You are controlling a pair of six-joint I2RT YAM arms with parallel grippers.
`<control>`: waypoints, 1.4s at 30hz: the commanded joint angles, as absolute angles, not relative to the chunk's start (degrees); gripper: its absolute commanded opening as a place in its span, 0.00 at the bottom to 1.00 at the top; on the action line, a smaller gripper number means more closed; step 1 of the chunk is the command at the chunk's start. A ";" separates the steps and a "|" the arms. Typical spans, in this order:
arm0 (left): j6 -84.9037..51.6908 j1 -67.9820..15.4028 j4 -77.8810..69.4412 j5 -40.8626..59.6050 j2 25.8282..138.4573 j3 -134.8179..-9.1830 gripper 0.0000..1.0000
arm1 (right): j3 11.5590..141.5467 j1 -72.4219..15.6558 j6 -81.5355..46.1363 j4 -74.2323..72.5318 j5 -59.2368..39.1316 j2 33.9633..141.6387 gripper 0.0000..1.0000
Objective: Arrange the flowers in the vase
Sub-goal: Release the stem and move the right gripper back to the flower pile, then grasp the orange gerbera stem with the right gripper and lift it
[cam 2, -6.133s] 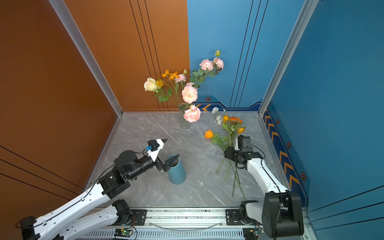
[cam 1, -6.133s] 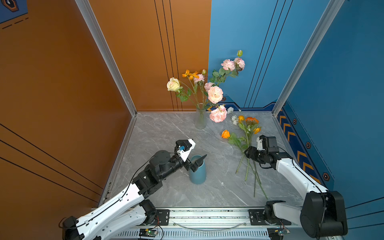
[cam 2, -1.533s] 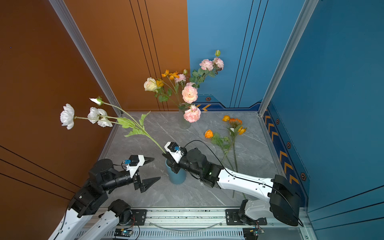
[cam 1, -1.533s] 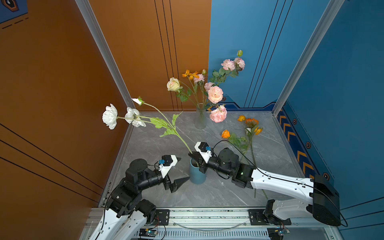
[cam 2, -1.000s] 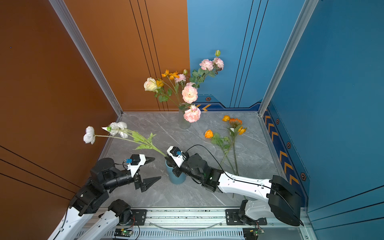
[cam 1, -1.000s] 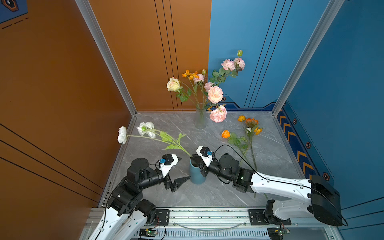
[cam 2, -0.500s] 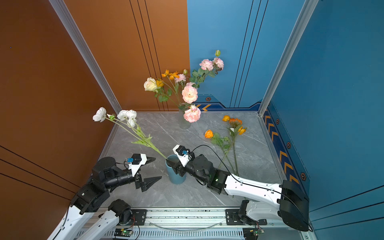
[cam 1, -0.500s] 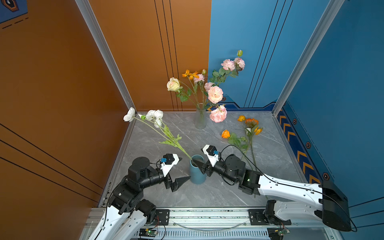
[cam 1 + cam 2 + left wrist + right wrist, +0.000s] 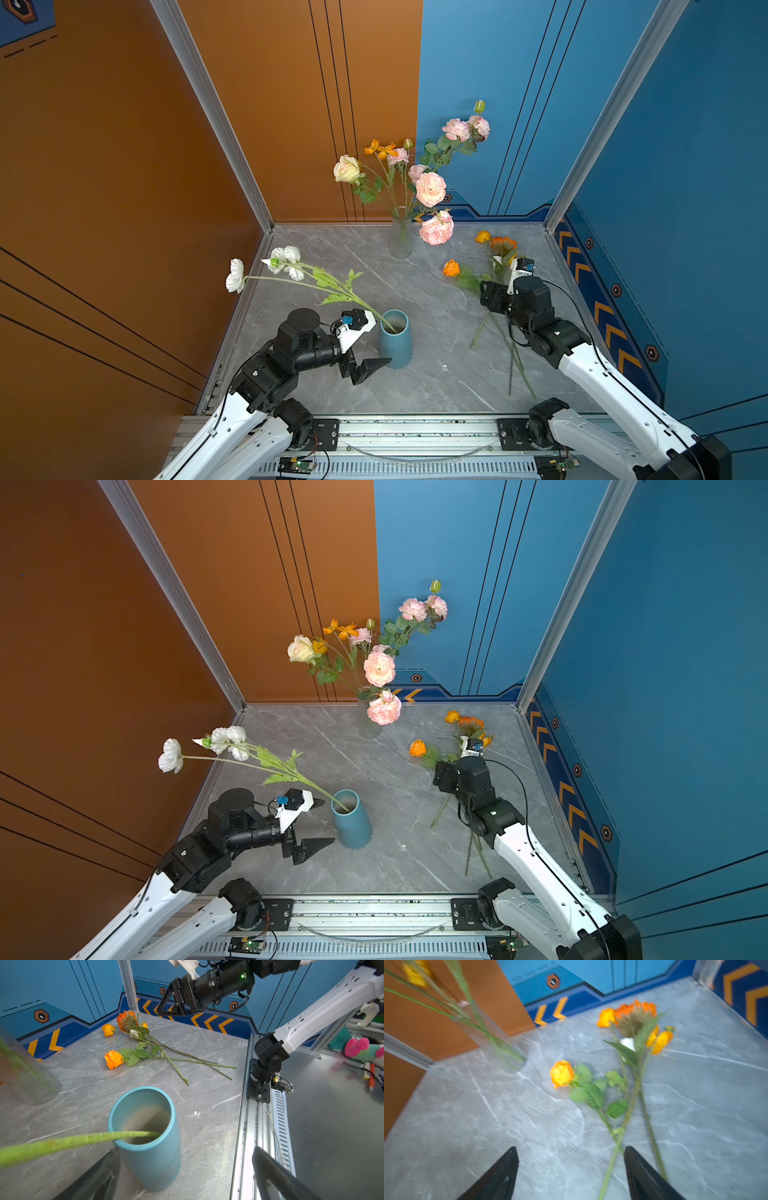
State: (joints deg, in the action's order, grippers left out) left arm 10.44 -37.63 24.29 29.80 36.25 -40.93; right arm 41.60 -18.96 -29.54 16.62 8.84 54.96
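Observation:
The robot's right gripper will next go down and tilt its fingers onto an orange flower's bare green stem (image 9: 645,1111) near the large leaf, because that part of the stem is clear of leaves.
A white-bloomed flower (image 9: 286,259) (image 9: 226,739) stands with its stem (image 9: 83,1140) in the blue vase (image 9: 395,338) (image 9: 351,818) (image 9: 145,1136) and leans far left. My left gripper (image 9: 380,341) (image 9: 328,820) (image 9: 186,1148) is open just left of the vase, holding nothing. Orange flowers (image 9: 451,268) (image 9: 417,748) (image 9: 113,1059) (image 9: 561,1073) lie on the table at the right. Above their stems hovers my right gripper (image 9: 485,292) (image 9: 440,775) (image 9: 571,1148), open and empty.
A glass vase (image 9: 401,239) (image 9: 370,725) (image 9: 27,1080) (image 9: 492,1041) with pink, cream and orange flowers stands at the back. Orange and blue walls close in the grey marble table (image 9: 415,291). A metal rail (image 9: 415,428) runs along the front edge.
My right gripper opened, let go of the white flower in the blue vase and swung right over the orange flowers. The white flower's blooms swayed. The left gripper moved lower and to the side.

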 commanded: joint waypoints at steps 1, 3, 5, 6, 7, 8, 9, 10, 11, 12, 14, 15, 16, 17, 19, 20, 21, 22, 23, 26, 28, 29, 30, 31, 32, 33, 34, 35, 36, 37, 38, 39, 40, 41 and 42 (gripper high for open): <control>15.80 -45.26 20.83 19.48 41.50 -45.93 0.98 | 43.33 -11.81 -32.69 30.47 3.81 58.01 0.71; 19.93 -51.36 20.98 12.77 46.86 -49.42 0.98 | 43.07 -7.28 -31.46 32.01 -0.33 59.98 0.65; 23.37 -56.21 20.96 9.06 53.04 -53.18 0.98 | 42.59 -4.98 -30.10 33.13 -1.56 61.42 0.64; 24.65 -57.63 20.98 8.63 55.37 -54.70 0.98 | 42.50 -4.34 -29.49 33.67 -1.58 62.01 0.61; 25.91 -58.73 21.01 9.15 58.11 -56.67 0.98 | 42.43 -3.61 -28.58 34.09 -2.11 63.04 0.60; 26.91 -59.30 21.08 10.61 60.57 -58.30 0.98 | 42.55 -2.91 -27.55 34.54 -2.49 64.34 0.58; 27.61 -59.48 21.26 12.53 62.35 -59.54 0.98 | 42.75 -2.35 -26.65 34.79 -2.64 65.62 0.56; 28.24 -59.39 21.43 14.72 64.30 -61.39 0.98 | 43.04 -1.84 -25.56 34.80 -2.94 67.36 0.53; 28.58 -59.39 21.69 16.61 65.92 -62.17 0.98 | 43.59 -1.44 -24.46 34.89 -3.46 69.10 0.50; 28.57 -59.25 21.71 18.00 66.85 -62.61 0.98 | 43.96 -1.25 -23.78 34.90 -3.60 70.39 0.47; 27.63 -58.66 21.63 20.57 68.22 -62.15 0.98 | 45.35 -1.15 -22.59 34.80 -2.46 73.25 0.45; 27.30 -58.60 21.69 20.52 68.35 -61.75 0.98 | 46.13 -1.07 -21.73 34.57 -2.24 74.60 0.43; 26.98 -58.92 21.72 19.86 68.23 -61.26 0.98 | 46.81 -1.06 -21.01 33.79 -1.67 75.98 0.42; 27.09 -59.18 21.67 19.70 67.66 -60.25 0.98 | 47.66 -1.10 -20.07 32.95 -1.29 77.46 0.40; 28.08 -59.87 21.15 18.21 66.69 -58.62 0.98 | 49.62 -1.06 -18.80 31.71 -0.80 80.07 0.37; 28.14 -60.06 21.01 17.37 66.42 -57.47 0.98 | 50.61 -1.10 -18.17 31.22 -0.29 81.24 0.36; 28.04 -60.06 21.03 17.17 66.26 -57.38 0.98 | 51.69 -1.06 -17.35 30.41 0.04 82.79 0.34; 27.71 -60.03 20.87 17.20 66.25 -57.33 0.98 | 52.87 -1.03 -16.70 29.83 0.57 84.19 0.32; 27.46 -59.95 20.61 17.24 66.37 -57.20 0.98 | 54.05 -0.97 -16.08 29.80 0.99 85.82 0.31; 27.58 -60.03 20.59 15.99 66.46 -57.04 0.98 | 58.01 -0.97 -14.46 29.81 1.29 91.15 0.28; 27.70 -59.71 20.72 15.72 66.01 -56.90 0.98 | 60.24 -0.96 -13.96 29.48 0.65 94.52 0.27; 27.71 -59.60 20.62 15.69 65.72 -56.78 0.98 | 61.01 -1.01 -13.85 29.25 0.86 95.71 0.26; 27.73 -59.41 20.55 15.58 65.48 -56.64 0.98 | 61.96 -1.05 -13.68 29.02 1.02 97.18 0.25; 27.75 -59.24 20.58 15.52 65.40 -56.57 0.98 | 62.87 -1.05 -13.40 29.00 1.26 98.42 0.25; 27.66 -59.07 20.57 15.55 65.44 -56.56 0.98 | 63.70 -1.17 -13.23 28.96 1.76 99.51 0.24; 27.64 -58.92 20.63 15.47 65.48 -56.57 0.98 | 64.33 -1.19 -12.87 28.92 2.55 100.67 0.23; 27.60 -58.84 20.59 15.54 65.61 -56.60 0.98 | 65.01 -1.23 -12.54 28.87 3.02 101.64 0.21; 27.55 -58.78 20.58 15.65 65.70 -56.54 0.98 | 65.40 -1.21 -12.37 28.67 3.43 102.30 0.20; 27.49 -58.64 20.59 15.73 65.82 -56.70 0.98 | 65.64 -1.21 -12.16 28.28 3.77 102.92 0.20; 27.51 -58.62 20.62 15.82 65.98 -56.61 0.98 | 65.89 -1.15 -12.05 27.93 3.85 103.45 0.18; 27.42 -58.54 20.57 15.84 66.09 -56.62 0.98 | 66.00 -1.14 -11.89 27.63 3.71 103.85 0.16; 27.34 -58.48 20.56 15.90 66.26 -56.69 0.98 | 66.27 -1.14 -11.92 27.56 3.51 104.31 0.14; 27.32 -58.41 20.59 15.91 66.40 -56.66 0.98 | 66.57 -1.14 -11.93 27.62 3.34 104.66 0.11; 27.33 -58.29 20.61 15.91 66.51 -56.64 0.98 | 66.54 -1.19 -11.98 27.52 3.13 104.82 0.10; 27.22 -58.24 20.57 15.97 66.62 -56.72 0.98 | 66.50 -1.27 -11.99 27.40 3.01 104.94 0.09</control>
